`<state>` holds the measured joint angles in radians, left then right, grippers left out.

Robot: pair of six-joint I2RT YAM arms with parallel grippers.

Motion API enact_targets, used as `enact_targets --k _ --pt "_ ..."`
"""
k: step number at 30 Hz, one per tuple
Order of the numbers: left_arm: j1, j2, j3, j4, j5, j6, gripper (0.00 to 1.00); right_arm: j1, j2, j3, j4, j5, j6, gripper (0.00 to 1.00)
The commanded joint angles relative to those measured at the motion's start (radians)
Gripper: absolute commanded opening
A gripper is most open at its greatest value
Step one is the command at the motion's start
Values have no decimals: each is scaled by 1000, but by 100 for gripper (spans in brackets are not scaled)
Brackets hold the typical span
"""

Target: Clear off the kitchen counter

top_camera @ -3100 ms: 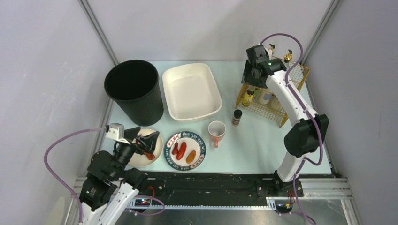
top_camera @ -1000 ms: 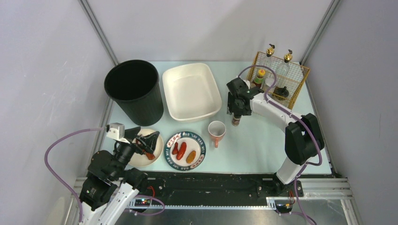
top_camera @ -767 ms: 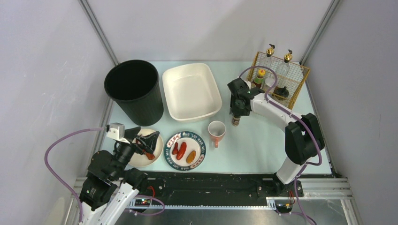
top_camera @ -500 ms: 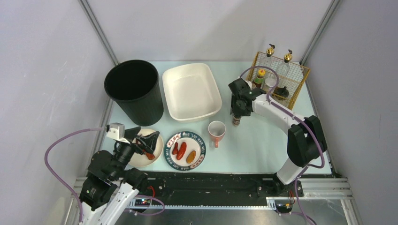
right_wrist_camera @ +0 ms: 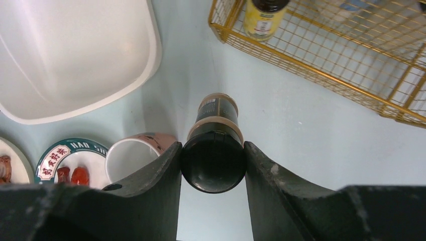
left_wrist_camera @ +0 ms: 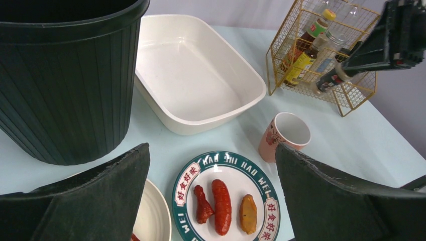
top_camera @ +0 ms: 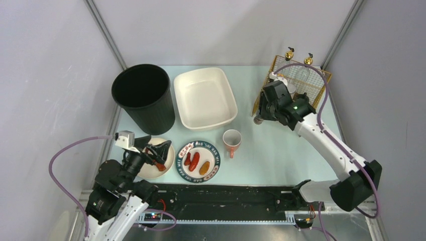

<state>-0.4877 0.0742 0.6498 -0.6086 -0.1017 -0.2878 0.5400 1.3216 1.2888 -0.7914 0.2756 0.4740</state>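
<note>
The right gripper carries the jar (right_wrist_camera: 213, 160) to its right in the top view and lowers it next, as the free wire bottom of the rack beside the yellow-labelled bottle (right_wrist_camera: 310, 46) lies there.
The pale mint kitchen counter (top_camera: 281, 155) holds a green-rimmed plate (top_camera: 215, 166) with three pieces of food, a pink mug (top_camera: 232, 140) and a small white plate (top_camera: 145, 170). My right gripper (top_camera: 261, 115) is shut on a small spice jar (right_wrist_camera: 213, 160) with a black cap. It holds the jar above the counter beside the front left corner of the gold wire rack (top_camera: 314, 83). My left gripper (left_wrist_camera: 212, 148) is open and empty, high over the small white plate, with the green-rimmed plate (left_wrist_camera: 261, 201) between its fingers in view.
A black bin (top_camera: 144, 98) stands at the back left, with a white tub (top_camera: 181, 80) next to it. The wire rack (right_wrist_camera: 321, 55) holds several bottles. The mug (right_wrist_camera: 133, 155) is just left of the held jar.
My right gripper left the rack, came down onto the spice jar by the mug, shut on it and lifted it right toward the rack. The left arm has not moved.
</note>
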Motion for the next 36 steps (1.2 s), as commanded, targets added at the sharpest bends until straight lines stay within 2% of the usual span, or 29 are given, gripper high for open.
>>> enact_targets --k 1,9,18,22,36 --pt "0 11 -4 16 5 3 98 -47 -75 39 -50 40 -23 6" --pt "0 4 -4 15 2 3 98 -193 -145 70 -71 -4 -46 6" --pt "0 -1 -5 15 1 4 98 -356 -105 84 -31 -118 -26 6" --pt "0 -5 -6 16 -2 2 98 -377 -58 89 -4 -131 -21 6" --pt "0 -5 -6 17 -5 3 98 -382 106 96 57 -15 -24 5"
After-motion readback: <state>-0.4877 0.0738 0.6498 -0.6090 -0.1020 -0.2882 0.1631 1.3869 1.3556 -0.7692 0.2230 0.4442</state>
